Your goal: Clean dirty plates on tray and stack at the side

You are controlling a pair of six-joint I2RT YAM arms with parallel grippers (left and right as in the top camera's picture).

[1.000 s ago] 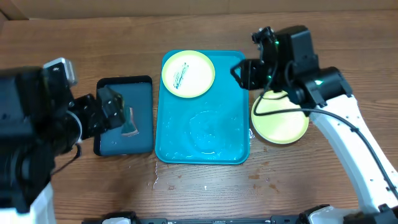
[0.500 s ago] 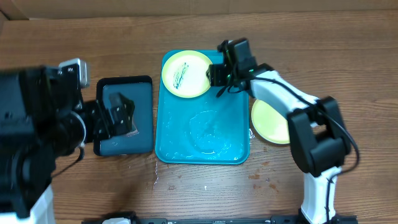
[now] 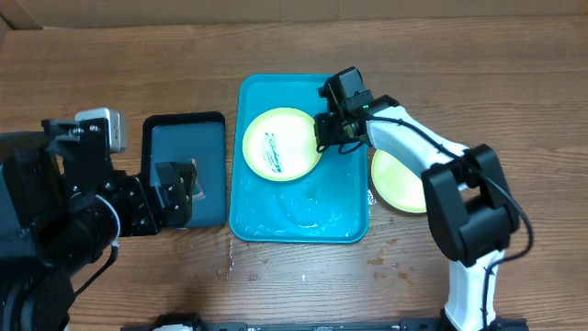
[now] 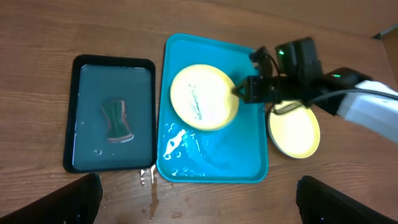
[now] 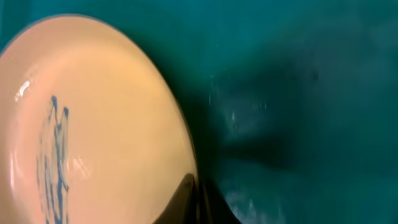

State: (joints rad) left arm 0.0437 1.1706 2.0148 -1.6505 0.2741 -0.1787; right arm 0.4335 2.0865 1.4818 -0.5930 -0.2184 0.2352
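The plate still has scribble, so my open left gripper should lower next onto the middle of the sponge [image 4: 117, 121] below it in the black tray.
A plate [image 3: 280, 142] with a blue-green scribble lies in the far half of the turquoise tray [image 3: 303, 230]. My right gripper [image 3: 328, 127] is shut on that plate's right rim. In the right wrist view the closed fingertips [image 5: 196, 198] pinch the edge of the scribbled plate [image 5: 93, 124] over the tray's wet floor [image 5: 311, 93]. A plain yellow-green plate [image 3: 404, 181] rests on the table right of the tray. My left gripper [image 3: 176, 190] hangs open above the black tray [image 3: 184, 133]. The left wrist view shows the scribbled plate [image 4: 204, 98] and the plain plate [image 4: 293, 132].
The black tray [image 4: 84, 112] holds water and a dark sponge [image 4: 116, 119]. Water drops lie on the wood [image 4: 149, 177] at the turquoise tray's near left corner. The wooden table extends in front of both trays.
My right arm swung left from the plain plate to the scribbled plate, closed on its rim and drew it from the tray's far end toward the middle. The left arm dropped back slightly.
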